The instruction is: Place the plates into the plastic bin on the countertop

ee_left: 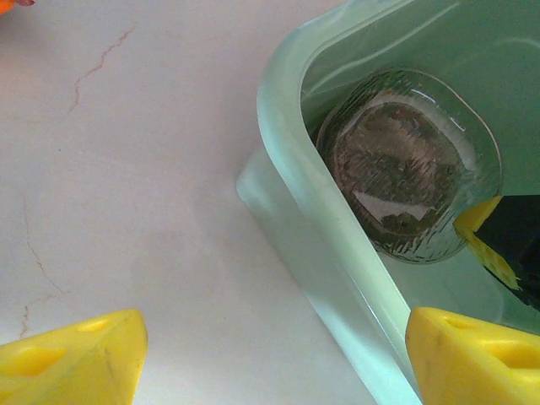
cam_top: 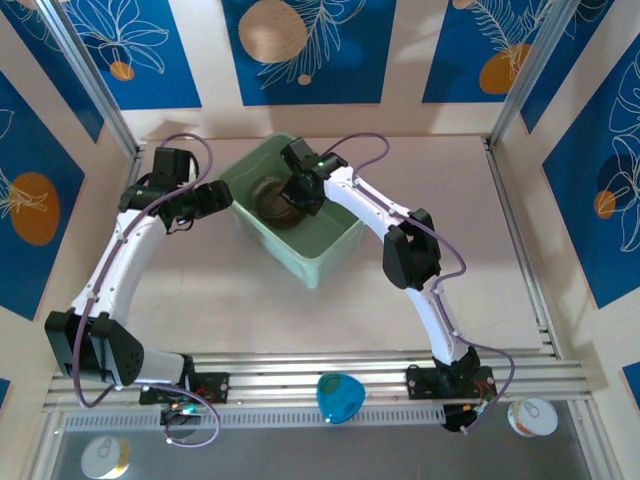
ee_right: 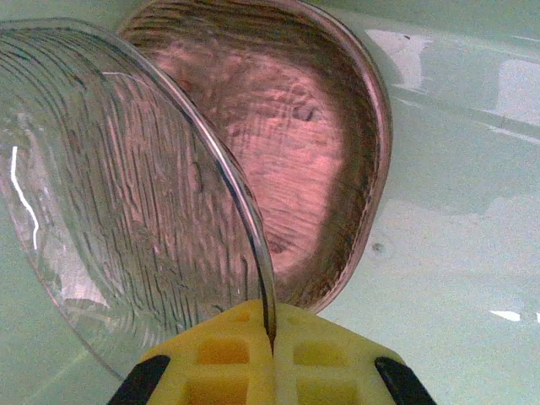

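Note:
I should keep my right gripper low there and open it to let go of the plate's rim, since the pinkish-brown plate (cam_top: 271,203) (ee_right: 304,143) is below, with the clear ribbed plate tilted over it.
The mint-green plastic bin (cam_top: 335,245) stands at the back centre of the countertop (cam_top: 460,210). Inside it lies a stack of plates (cam_top: 272,198). My right gripper (cam_top: 300,188) reaches down into the bin. In the right wrist view the right gripper (ee_right: 272,337) is shut on the rim of a clear ribbed plate (ee_right: 126,186), which stands tilted on edge over a pinkish-brown plate (ee_right: 304,143) on the bin floor (ee_right: 456,253). My left gripper (cam_top: 213,200) hovers just outside the bin's left wall. The left gripper (ee_left: 274,363) is open and holds nothing, straddling the bin rim (ee_left: 287,126), with the plates (ee_left: 405,164) beyond.
Metal frame posts (cam_top: 95,85) and a front rail (cam_top: 300,372) edge the surface. A blue object (cam_top: 340,397) sits at the front rail, and white round items (cam_top: 105,457) (cam_top: 530,417) lie below it. An orange corner (ee_left: 7,4) shows left of the bin.

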Controlling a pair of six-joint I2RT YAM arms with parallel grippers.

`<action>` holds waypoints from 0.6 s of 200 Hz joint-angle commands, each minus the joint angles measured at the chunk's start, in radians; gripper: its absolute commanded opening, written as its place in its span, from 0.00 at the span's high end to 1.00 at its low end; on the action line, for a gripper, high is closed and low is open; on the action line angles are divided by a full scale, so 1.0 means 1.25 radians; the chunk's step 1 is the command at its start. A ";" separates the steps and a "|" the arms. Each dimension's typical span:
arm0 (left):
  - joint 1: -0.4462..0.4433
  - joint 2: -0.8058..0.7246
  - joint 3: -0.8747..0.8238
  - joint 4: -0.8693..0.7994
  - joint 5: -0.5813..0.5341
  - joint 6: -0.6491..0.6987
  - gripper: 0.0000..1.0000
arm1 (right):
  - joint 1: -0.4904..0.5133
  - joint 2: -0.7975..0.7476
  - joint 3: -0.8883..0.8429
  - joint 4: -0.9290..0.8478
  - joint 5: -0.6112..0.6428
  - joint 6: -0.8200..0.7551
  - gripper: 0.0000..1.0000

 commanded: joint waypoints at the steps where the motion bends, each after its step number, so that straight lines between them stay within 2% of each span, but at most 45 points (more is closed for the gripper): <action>1: 0.011 0.008 -0.009 -0.015 0.023 0.020 0.20 | 0.009 0.021 0.031 -0.028 0.049 0.020 1.00; 27: 0.011 0.015 -0.008 -0.016 0.032 0.019 0.20 | 0.013 0.043 0.053 -0.060 0.084 0.039 1.00; 44: 0.011 0.018 -0.008 -0.017 0.035 0.020 0.20 | 0.019 0.048 0.061 -0.072 0.112 0.050 0.93; 55: 0.011 0.020 -0.008 -0.018 0.037 0.019 0.20 | 0.023 0.045 0.069 -0.085 0.129 0.066 0.85; 64: 0.012 0.022 -0.006 -0.021 0.039 0.018 0.20 | 0.027 0.037 0.070 -0.085 0.143 0.071 0.70; 82: 0.011 0.023 -0.006 -0.021 0.038 0.016 0.20 | 0.041 0.016 0.072 -0.067 0.170 0.064 0.50; 120: 0.011 0.021 -0.006 -0.018 0.043 0.005 0.20 | 0.058 -0.027 0.080 -0.030 0.191 0.030 0.32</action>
